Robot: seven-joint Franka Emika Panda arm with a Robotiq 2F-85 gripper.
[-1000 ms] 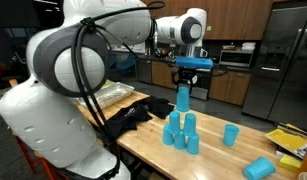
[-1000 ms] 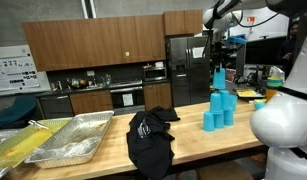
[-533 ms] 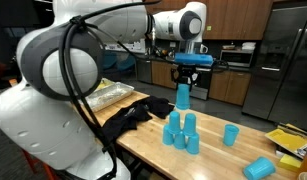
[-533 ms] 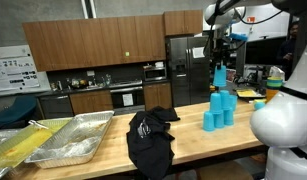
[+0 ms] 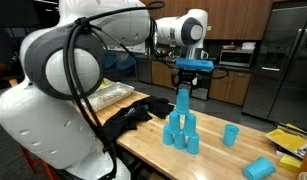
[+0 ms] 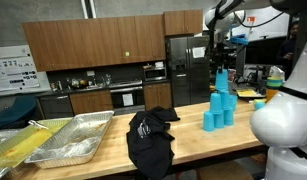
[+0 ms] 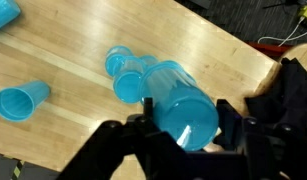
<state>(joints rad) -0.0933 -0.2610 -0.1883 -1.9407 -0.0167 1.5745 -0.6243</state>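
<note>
Next my gripper will lower the blue cup slightly onto the top of the pile [image 5: 182, 112] [image 7: 165, 83].
My gripper [image 5: 183, 80] is shut on a blue plastic cup [image 5: 182, 99], held upside down by its sides. The cup hangs directly over a small pyramid of blue cups [image 5: 181, 131] on the wooden table [image 5: 218, 158], close to or touching the top of the pile. In an exterior view the gripper [image 6: 221, 62] holds the cup [image 6: 221, 82] over the pile [image 6: 219, 110]. In the wrist view the held cup [image 7: 183, 104] fills the space between the fingers of the gripper [image 7: 186, 108], with stacked cups [image 7: 128, 76] below it.
A lone upright blue cup [image 5: 230, 135] and one lying on its side [image 5: 259, 168] sit beyond the pile. A black cloth [image 5: 128, 117] lies on the table beside metal trays [image 6: 63, 140]. Yellow items [image 5: 291, 142] sit at the table's end.
The gripper has come down with the blue cup, which now sits lower over the pile of cups. The jaws have stayed shut on it.
</note>
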